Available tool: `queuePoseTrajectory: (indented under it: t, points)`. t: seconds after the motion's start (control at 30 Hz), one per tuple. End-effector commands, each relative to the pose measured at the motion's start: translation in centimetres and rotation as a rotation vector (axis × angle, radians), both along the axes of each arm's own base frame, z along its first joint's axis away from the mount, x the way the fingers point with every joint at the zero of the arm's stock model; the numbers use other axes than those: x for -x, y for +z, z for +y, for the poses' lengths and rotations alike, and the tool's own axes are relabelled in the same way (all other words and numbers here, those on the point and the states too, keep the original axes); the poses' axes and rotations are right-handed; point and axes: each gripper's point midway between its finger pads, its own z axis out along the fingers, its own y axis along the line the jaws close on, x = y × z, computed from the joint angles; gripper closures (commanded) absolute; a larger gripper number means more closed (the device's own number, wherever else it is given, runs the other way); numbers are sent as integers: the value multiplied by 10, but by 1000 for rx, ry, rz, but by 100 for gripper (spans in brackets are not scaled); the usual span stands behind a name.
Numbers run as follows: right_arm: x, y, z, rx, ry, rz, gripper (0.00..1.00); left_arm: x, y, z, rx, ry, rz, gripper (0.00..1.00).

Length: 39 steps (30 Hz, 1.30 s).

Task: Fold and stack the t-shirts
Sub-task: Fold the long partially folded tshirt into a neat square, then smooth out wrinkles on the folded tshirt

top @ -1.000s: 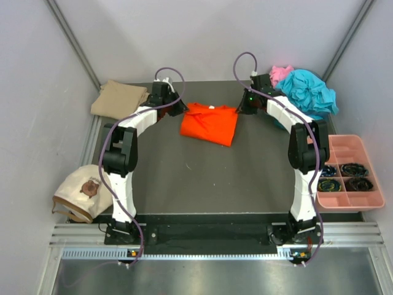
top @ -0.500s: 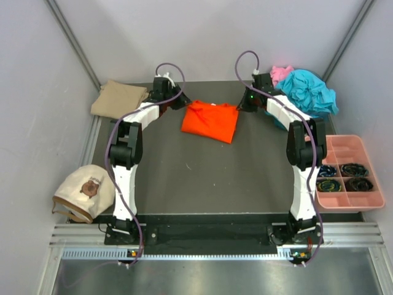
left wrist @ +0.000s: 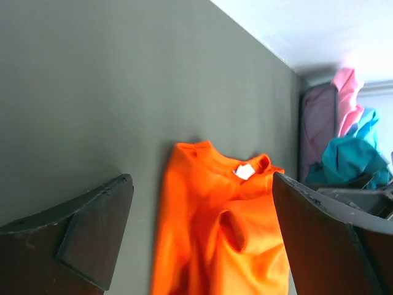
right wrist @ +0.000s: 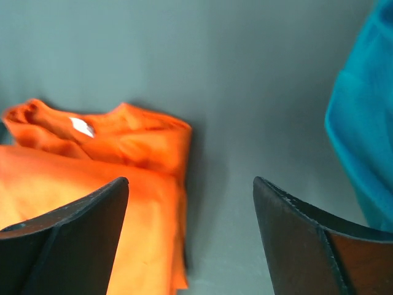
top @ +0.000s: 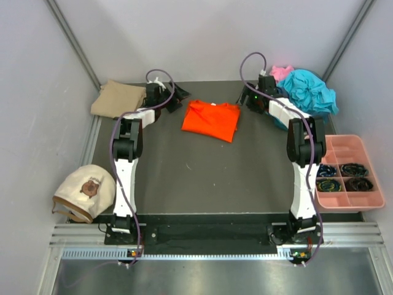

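Next, my right gripper draws back and lowers onto the orange t-shirt's nearest corner (top: 231,140), since that corner lies below it and closer to my base.
A bright orange t-shirt (top: 210,120) lies folded on the dark table at the back centre, collar toward the rear. My left gripper (top: 174,101) hovers just off its left rear corner, open and holding nothing. In the left wrist view the orange shirt (left wrist: 221,233) shows between the spread fingers (left wrist: 80,233). My right gripper (top: 247,102) is open beside the shirt's right rear corner. Its wrist view has the shirt's edge (right wrist: 92,184) on the left. A folded tan t-shirt (top: 118,98) sits at back left. Teal t-shirts (top: 307,91) and a pink one (top: 281,72) are heaped at back right.
A cream cap-like thing (top: 83,192) lies at the left table edge. A pink compartment tray (top: 347,149) with dark coiled items sits on the right. Grey walls and slanted metal posts close in the back and sides. The teal heap (right wrist: 362,123) is close to the right gripper.
Both grippers went from shut on the orange shirt's rear corners to open, letting it go, and drew back outward and rearward. The shirt now rests flat.
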Motion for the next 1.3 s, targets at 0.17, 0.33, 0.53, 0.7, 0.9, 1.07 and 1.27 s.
queuePoseTrajectory:
  t: [0.17,0.33,0.53,0.7,0.9,1.07,1.27]
  points:
    - [36,27,-5,-40,6,-52,14,38,36,51,-29,84,-44,1]
    - [71,27,1,-92,31,-24,12,96,0,46,-50,82,60,1]
    - [106,8,19,-151,95,52,11,136,-32,31,-40,35,125,1]
    - [128,-2,37,-177,131,83,12,148,-38,18,-61,1,135,1]
    - [141,-10,64,-221,185,116,18,154,-44,13,-65,-16,147,1]
    - [148,-12,79,-230,211,130,25,163,-51,8,-90,-30,170,5]
    - [151,-27,80,-228,214,162,61,168,-64,3,-96,-39,188,28]
